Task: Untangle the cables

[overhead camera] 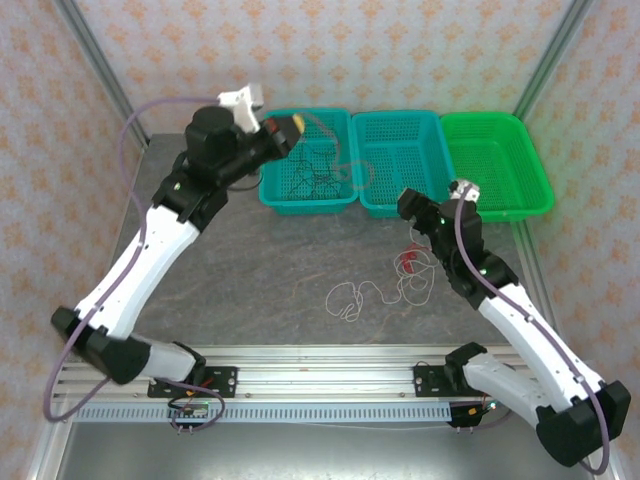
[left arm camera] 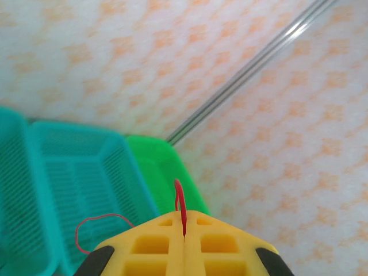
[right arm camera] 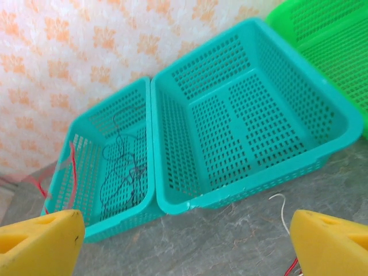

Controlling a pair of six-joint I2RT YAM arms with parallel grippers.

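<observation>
My left gripper will next swing over the middle teal basket point(left arm camera: 86, 187) and go down to let go of the red wire, because that basket is below, toward the green basket.
My left gripper point(overhead camera: 290, 133) hangs over the left teal basket point(overhead camera: 275, 190), shut on the red wire point(left arm camera: 180, 198), which sticks up between its yellow fingers point(left arm camera: 155, 247). From there the red wire point(overhead camera: 352, 165) trails across the baskets, and a red bunch point(overhead camera: 407, 263) lies on the table. The black wire point(overhead camera: 312, 178) is a loose tangle inside the left teal basket point(right arm camera: 92, 144). The white wire point(overhead camera: 350, 298) loops on the table. My right gripper point(right arm camera: 184, 253) stands open low over the table before the baskets, holding nothing, with the white wire's end point(right arm camera: 282, 207) near its right finger.
A middle teal basket point(overhead camera: 400, 200) and a green basket point(overhead camera: 535, 195) stand side by side along the table's back edge. The patterned enclosure walls and metal posts close in behind them. The arms' rail runs along the near edge.
</observation>
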